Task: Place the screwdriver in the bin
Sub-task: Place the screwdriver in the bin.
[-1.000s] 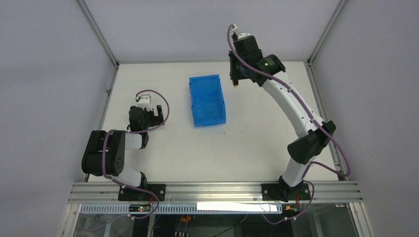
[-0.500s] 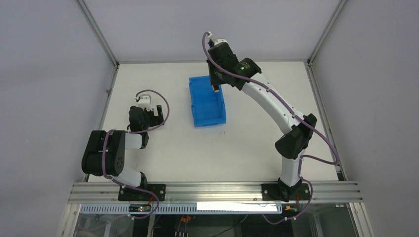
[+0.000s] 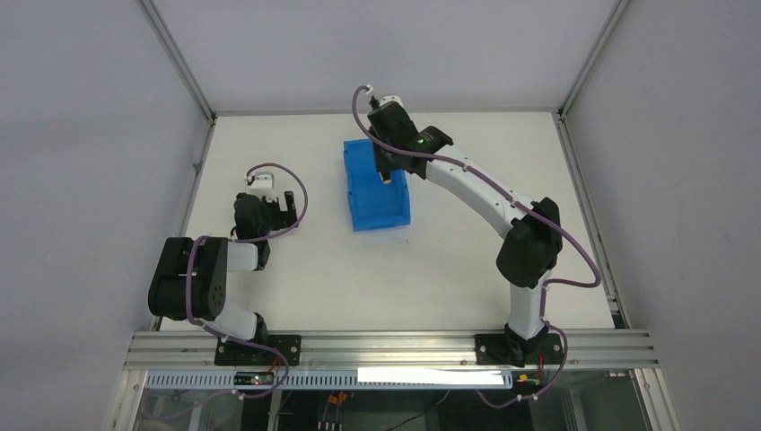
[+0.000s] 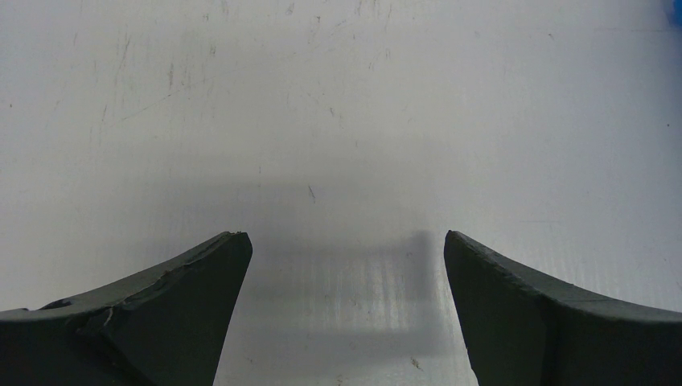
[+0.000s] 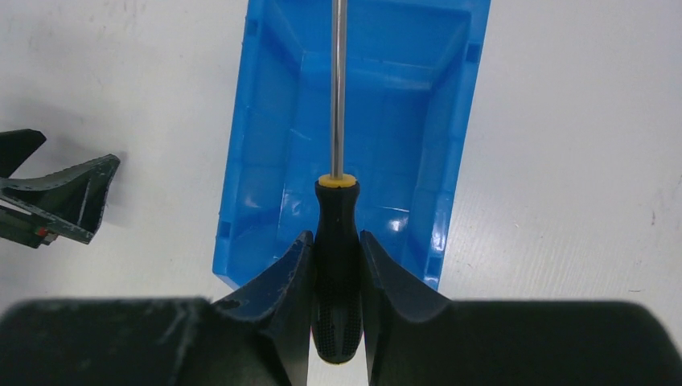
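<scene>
Next, my right gripper will lower onto the bin's bare bottom to release the screwdriver, since the screwdriver's stem is already above the space between the bin's blue sides.
The blue bin sits on the white table at back centre; it also shows in the right wrist view, its inside bare. My right gripper hovers over the bin's far end, shut on the screwdriver: black handle between the fingers, yellow collar, thin metal shaft pointing out over the bin's inside. In the top view only a small yellow bit of the screwdriver shows under the gripper. My left gripper rests low over the table left of the bin, open and empty.
Grey walls and aluminium frame posts enclose the white table. The left gripper's fingers show at the left of the right wrist view, beside the bin.
My right arm has moved a little left from beside the bin's far end to above the bin, carrying the screwdriver. The left arm has not moved.
</scene>
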{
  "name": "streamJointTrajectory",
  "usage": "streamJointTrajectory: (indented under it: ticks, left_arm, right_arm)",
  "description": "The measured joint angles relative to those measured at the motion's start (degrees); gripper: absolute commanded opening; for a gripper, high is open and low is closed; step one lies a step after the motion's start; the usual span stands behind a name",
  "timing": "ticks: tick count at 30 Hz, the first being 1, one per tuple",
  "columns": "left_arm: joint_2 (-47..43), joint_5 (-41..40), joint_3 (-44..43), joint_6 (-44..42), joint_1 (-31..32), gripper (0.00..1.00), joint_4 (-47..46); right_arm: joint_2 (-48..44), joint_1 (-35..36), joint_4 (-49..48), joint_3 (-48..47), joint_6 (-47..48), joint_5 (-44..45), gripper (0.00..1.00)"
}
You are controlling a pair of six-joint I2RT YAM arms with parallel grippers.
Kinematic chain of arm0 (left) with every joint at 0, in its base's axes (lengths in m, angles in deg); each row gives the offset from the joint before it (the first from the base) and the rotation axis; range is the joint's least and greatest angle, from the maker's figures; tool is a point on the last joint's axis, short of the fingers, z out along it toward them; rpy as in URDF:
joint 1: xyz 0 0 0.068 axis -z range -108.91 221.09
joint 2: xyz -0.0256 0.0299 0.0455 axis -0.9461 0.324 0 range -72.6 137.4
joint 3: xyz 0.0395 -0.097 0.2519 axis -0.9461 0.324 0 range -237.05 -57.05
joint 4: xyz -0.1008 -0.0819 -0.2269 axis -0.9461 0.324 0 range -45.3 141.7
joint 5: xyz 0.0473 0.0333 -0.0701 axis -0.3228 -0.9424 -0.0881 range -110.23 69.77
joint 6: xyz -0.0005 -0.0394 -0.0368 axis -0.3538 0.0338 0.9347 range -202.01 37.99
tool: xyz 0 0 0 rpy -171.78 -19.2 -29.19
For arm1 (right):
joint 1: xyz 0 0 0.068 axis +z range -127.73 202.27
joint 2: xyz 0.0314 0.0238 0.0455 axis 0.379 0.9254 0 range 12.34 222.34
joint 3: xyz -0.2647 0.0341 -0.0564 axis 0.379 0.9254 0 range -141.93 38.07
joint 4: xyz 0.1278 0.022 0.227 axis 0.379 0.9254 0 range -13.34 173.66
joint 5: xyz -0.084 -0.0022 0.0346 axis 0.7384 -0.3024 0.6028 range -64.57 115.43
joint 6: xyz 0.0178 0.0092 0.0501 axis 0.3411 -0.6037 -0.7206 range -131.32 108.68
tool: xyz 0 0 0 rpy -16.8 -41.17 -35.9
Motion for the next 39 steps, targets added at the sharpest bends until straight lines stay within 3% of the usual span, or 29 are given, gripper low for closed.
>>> streamJointTrajectory:
  ticks: [9, 19, 25, 27, 30, 33, 39]
  left_arm:
    - [0.0, 0.0, 0.0, 0.0, 0.0, 0.99, 0.0]
    - [0.0, 0.0, 0.0, 0.0, 0.0, 0.99, 0.0]
    - [0.0, 0.0, 0.0, 0.0, 0.0, 0.99, 0.0]
    - [0.0, 0.0, 0.0, 0.0, 0.0, 0.99, 0.0]
    - [0.0, 0.0, 0.0, 0.0, 0.0, 0.99, 0.0]
    - [0.0, 0.0, 0.0, 0.0, 0.0, 0.99, 0.0]
    - [0.0, 0.0, 0.0, 0.0, 0.0, 0.99, 0.0]
  right_arm:
    - [0.61, 0.0, -12.2, 12.52, -0.74, -0.87, 0.0]
    - [5.31, 0.0, -19.78, 18.82, -2.38, -1.14, 0.01]
    - [8.85, 0.0, -21.64, 19.69, -3.1, -1.36, 0.21]
    - [10.05, 0.0, -22.01, 19.69, -3.34, -1.51, 0.34]
    - [11.37, 0.0, -22.16, 19.69, -3.91, -1.51, 0.43]
    - [11.76, 0.0, -22.05, 19.69, -4.39, -1.49, 0.58]
    - [11.76, 0.0, -21.84, 19.08, -4.68, -1.44, 0.59]
